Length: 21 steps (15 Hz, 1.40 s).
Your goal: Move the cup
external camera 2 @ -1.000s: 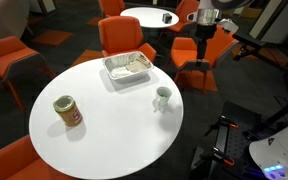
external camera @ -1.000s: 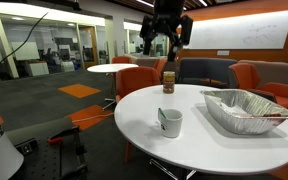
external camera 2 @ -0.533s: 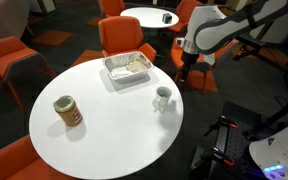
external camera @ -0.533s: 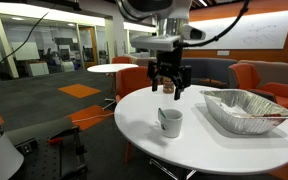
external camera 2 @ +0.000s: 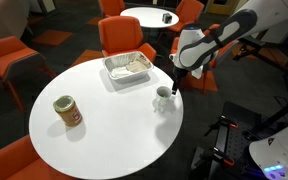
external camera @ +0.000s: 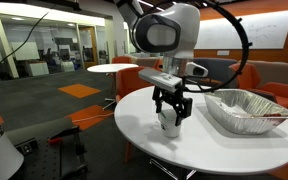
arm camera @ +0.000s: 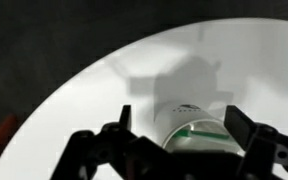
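Next, my gripper moves down and to the left in the wrist view onto the side of the cup's rim [external camera 2: 163, 91] [arm camera: 166, 139], because the cup's opening has room for one finger.
The small white cup [external camera: 170, 123] stands on the round white table [external camera: 214, 150], near its edge; it also shows in an exterior view [external camera 2: 163, 99]. My gripper [external camera: 171, 108] has come down over it, open. In the wrist view the cup [arm camera: 189, 128] sits between the two dark fingers [arm camera: 180, 135], a dark mark on its face and a green stick inside showing. I cannot tell whether the fingers touch it.
A large foil tray [external camera: 246, 108] lies on the table beside the cup, also seen from above [external camera 2: 129, 67]. A brown jar with a light lid [external camera 2: 67, 111] stands at the table's other side. Orange chairs [external camera 2: 121, 35] surround the table.
The arm has swung down from high above the table toward the cup, and the open gripper is now close to it. The cup, tray and jar have not moved.
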Tool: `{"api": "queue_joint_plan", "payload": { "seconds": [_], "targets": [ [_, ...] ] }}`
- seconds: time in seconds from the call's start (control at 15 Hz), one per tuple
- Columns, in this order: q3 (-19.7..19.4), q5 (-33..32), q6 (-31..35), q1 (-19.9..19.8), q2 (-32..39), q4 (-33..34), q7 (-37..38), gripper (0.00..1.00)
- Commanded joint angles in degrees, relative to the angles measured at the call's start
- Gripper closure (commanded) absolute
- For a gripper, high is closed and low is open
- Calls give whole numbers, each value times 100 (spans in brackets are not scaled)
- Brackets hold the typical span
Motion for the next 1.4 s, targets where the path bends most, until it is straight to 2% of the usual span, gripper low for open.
{"api": "queue_joint_plan", "payload": {
  "seconds": [0.0,0.2,0.27,0.33,0.53,1.07,1.33],
  "targets": [
    [336,348,-8,-391,434,535,-9,0],
    [404,205,-40,-478,747,955,148,0],
    [407,137,-82,-476,854,1072,204,4],
    [426,98,-120,-475,978,1180,205,22],
    [492,2,-98,-446,1262,1352,229,37],
    [526,-233,-85,-496,1286,1388,194,99],
    [686,-344,-93,-485,1204,1270,12,97]
  ]
}}
